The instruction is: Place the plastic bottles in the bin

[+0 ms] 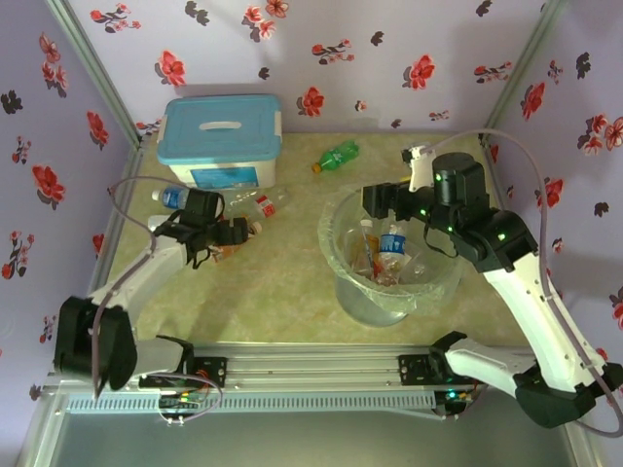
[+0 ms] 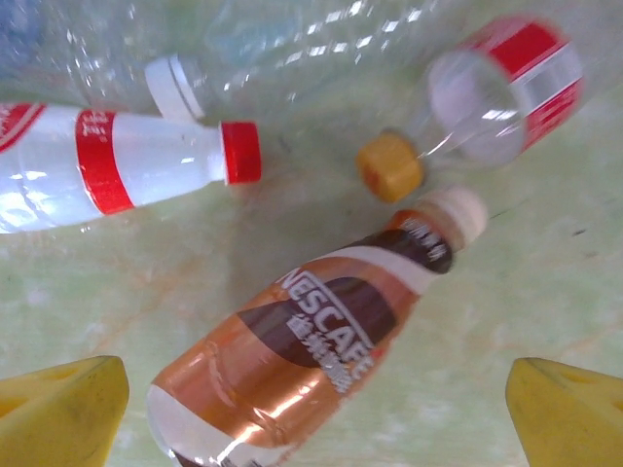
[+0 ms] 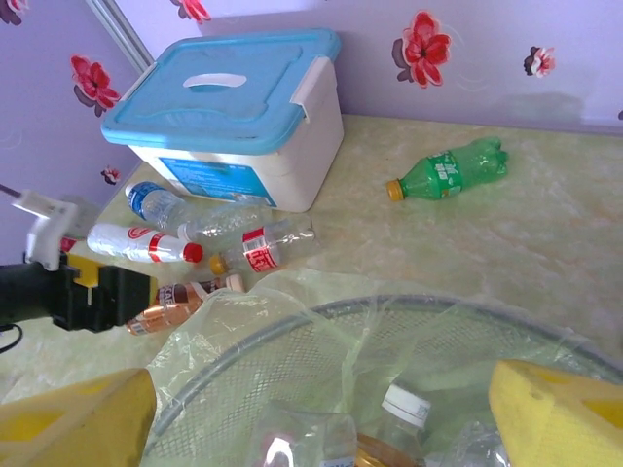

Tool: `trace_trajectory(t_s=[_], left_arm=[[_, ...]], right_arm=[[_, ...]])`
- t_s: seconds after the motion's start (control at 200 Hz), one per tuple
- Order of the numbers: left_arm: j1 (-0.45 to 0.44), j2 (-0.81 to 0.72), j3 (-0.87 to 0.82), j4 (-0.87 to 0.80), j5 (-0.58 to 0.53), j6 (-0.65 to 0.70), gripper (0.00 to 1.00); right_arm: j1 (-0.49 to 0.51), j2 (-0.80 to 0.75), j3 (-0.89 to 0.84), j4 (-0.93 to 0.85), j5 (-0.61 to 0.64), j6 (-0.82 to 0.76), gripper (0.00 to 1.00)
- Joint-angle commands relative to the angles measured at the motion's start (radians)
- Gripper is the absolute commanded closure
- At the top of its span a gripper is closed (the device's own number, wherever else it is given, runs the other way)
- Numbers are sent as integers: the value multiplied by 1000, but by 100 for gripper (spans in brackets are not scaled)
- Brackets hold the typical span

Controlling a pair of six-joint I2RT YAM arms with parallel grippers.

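Note:
The left gripper will go down and turn to get around the Nescafe bottle's labelled body [image 1: 224,251] [image 2: 302,352], because the bottle is lying at a slant to the gap between the gripper's fingers.
A brown-and-orange Nescafe bottle [image 2: 311,341] lies on the table between the yellow fingers [image 2: 58,413] of my left gripper [image 2: 311,428], which hangs open just above it. Around it lie a white bottle with a red cap [image 2: 117,170], a clear bottle with a red label and orange cap [image 2: 487,97] and a clear bottle with a white cap [image 2: 292,49]. The same group lies left of the bin [image 1: 336,263]. My right gripper [image 1: 375,201] is open and empty over the bin's rim [image 3: 292,336]. Several bottles [image 1: 392,243] lie inside. A green bottle [image 1: 336,156] lies at the back.
A white box with a light-blue lid [image 1: 222,139] stands at the back left, close behind the bottle group. A blue-labelled bottle [image 1: 173,197] lies in front of it. Flowered walls close off the table on three sides.

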Motion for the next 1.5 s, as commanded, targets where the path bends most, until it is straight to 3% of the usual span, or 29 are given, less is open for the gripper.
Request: trace_trajectory(t_s=[0.0,0.35,0.74,1.095,1.225,1.495], left_arm=[[28,56,5,20,25,119,0],[32,291,113,-32,54,315,0],[-9,274,95,-140,112,202,5],[-24,301,110,-185,41,142,31],[-45,288,120,-204,35,122,46],[-108,190,155,-272,35,64,51]], right_arm=[[-15,-51,-23,-8,-4,16,11],[-38,-77,-50,-43,10,17,11],[-50,-64,-77,-26,18,19,11],[-54,-56,-84,-21,21,19,11],[-56,-72,-88,-31,37,18,11],[-59,-62,-46,-37,14,15,11]])
